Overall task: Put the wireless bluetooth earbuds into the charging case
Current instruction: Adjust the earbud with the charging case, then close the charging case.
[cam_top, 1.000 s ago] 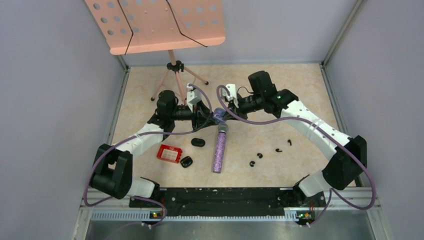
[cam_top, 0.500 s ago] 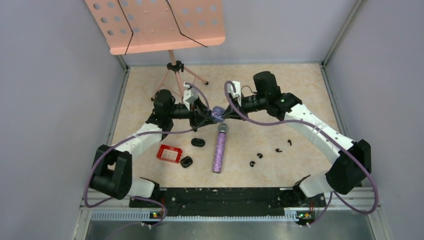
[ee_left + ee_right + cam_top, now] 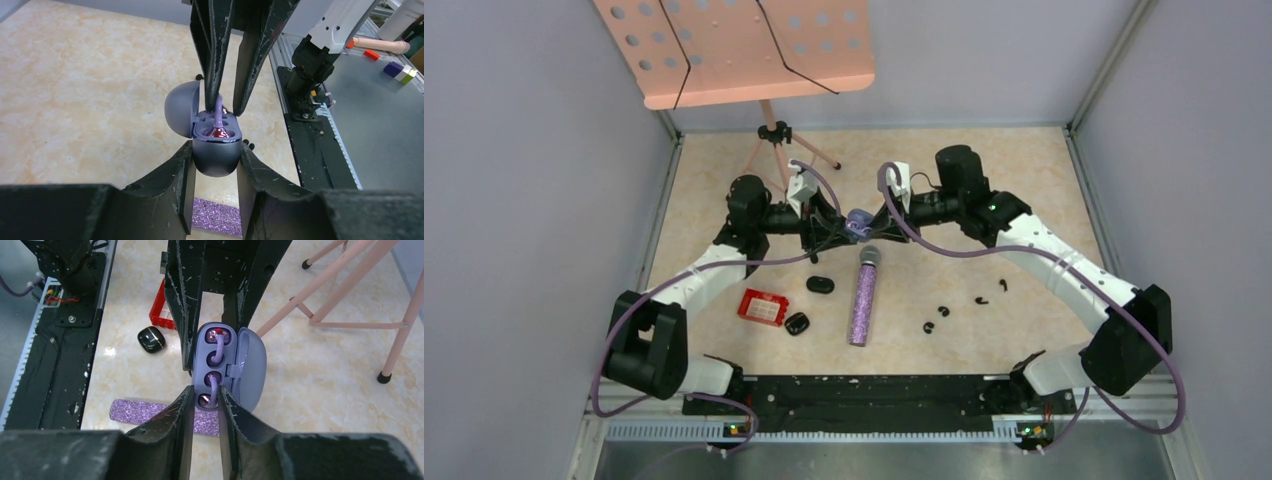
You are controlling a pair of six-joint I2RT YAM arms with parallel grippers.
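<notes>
Both earbuds sit in their sockets, so next my left gripper will lower the case onto the tabletop just outward of the microphone's head and let it go there.
My left gripper is shut on the rounded bottom of the pale purple charging case, held above the table with its lid open. Two pale purple earbuds sit in the case's sockets, one at the far end and one at the near end. My right gripper straddles the near earbud's stem, fingers slightly apart, a gap showing beside the stem. From above, the case hangs between the left gripper and the right gripper. Several black earbuds lie on the table at right.
A glittery purple microphone lies under the case. Two black cases and a red box sit at front left. A pink music stand rises at the back, its legs close behind the grippers.
Both grippers and the case have risen a little. The right fingers now stand slightly apart around the near earbud's stem.
</notes>
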